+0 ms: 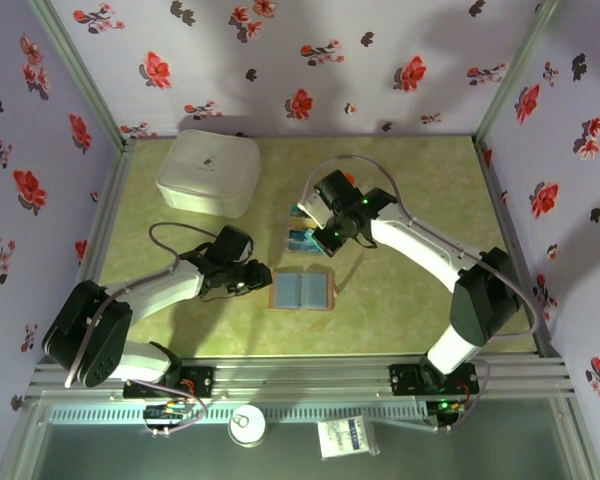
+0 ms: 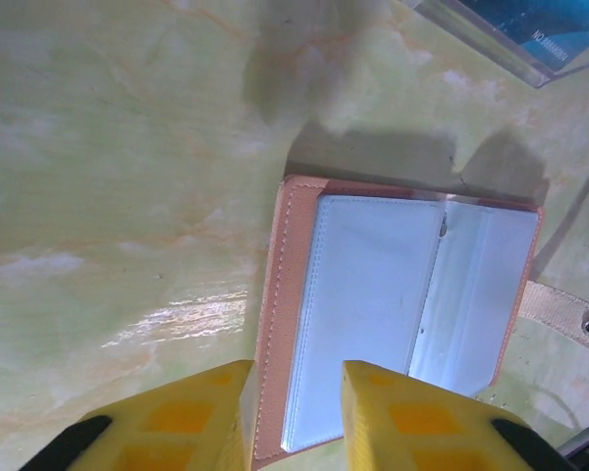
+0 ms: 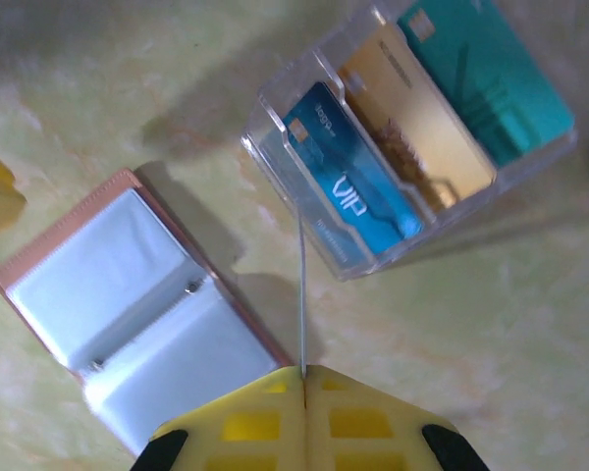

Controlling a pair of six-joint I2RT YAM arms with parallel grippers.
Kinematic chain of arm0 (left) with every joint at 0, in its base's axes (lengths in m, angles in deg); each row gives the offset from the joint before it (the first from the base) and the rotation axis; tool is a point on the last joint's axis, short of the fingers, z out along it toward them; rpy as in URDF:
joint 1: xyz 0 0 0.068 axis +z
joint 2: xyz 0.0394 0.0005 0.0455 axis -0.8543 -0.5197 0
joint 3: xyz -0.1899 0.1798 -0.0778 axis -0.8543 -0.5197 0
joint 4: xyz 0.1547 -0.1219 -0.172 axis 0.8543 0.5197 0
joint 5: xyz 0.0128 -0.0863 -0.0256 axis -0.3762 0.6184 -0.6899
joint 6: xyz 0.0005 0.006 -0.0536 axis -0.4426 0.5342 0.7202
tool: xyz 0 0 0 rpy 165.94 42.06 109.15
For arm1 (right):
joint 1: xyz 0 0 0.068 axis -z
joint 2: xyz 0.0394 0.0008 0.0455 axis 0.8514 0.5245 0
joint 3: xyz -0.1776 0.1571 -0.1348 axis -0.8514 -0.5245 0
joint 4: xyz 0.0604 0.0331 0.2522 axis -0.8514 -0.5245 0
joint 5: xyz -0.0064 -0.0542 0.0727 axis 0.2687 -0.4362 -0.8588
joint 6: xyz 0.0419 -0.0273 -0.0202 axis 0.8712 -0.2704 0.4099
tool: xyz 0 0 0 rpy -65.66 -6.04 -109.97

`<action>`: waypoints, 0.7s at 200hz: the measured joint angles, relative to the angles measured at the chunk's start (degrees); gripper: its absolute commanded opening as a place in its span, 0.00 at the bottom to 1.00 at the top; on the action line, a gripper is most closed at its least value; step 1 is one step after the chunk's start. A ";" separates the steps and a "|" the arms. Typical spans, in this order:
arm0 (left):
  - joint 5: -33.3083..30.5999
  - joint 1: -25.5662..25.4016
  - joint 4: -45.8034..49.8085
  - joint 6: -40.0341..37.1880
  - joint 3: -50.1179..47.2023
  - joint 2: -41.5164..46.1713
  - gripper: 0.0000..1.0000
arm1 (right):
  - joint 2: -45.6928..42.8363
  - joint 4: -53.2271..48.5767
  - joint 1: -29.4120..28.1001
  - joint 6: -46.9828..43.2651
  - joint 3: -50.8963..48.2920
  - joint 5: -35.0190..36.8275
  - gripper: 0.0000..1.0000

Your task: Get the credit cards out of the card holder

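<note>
The thin card still hangs short of that section of the clear tray, so it needs to go there next. My right gripper needs to move outward, turning, over the teal card (image 3: 491, 74) in the clear tray and let go.
The card holder (image 1: 302, 290) lies open on the green table, brown rim up and pale blue-grey sleeves showing (image 2: 373, 294) (image 3: 137, 294). My left gripper (image 1: 263, 278) (image 2: 296, 373) stands open over its left edge, the yellow fingers (image 2: 216, 412) apart with the brown rim between them. My right gripper (image 1: 327, 240) (image 3: 304, 371) is shut on a thin credit card (image 3: 302, 294), seen edge-on, reaching toward the clear tray (image 3: 373, 265). In that tray stand a blue card (image 3: 353, 186), a tan card (image 3: 417, 132) and a teal card (image 3: 491, 74).
A large white lidded box (image 1: 208, 172) sits at the back left of the table. The clear tray (image 1: 302, 240) stands just behind the card holder. The holder's snap strap (image 2: 569, 314) sticks out on its right side. Flowered walls close the table in.
</note>
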 measured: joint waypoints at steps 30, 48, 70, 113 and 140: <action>-0.61 0.17 0.98 -0.35 -0.42 1.11 0.44 | 2.91 -1.88 0.07 -12.17 4.79 2.38 0.00; -0.74 0.39 1.40 -0.72 -0.42 1.44 0.53 | 5.57 -3.58 0.68 -17.62 7.91 2.95 0.00; -1.22 0.55 2.16 -0.94 -0.42 1.68 0.64 | 9.62 -5.42 2.05 -22.18 12.85 2.89 0.00; -2.16 0.72 4.24 -1.44 -0.42 2.25 0.87 | 17.59 -8.96 4.66 -27.56 24.35 1.46 0.00; -3.19 1.01 5.73 -1.99 -0.39 2.82 1.00 | 21.68 -10.86 5.53 -29.64 30.51 0.09 0.00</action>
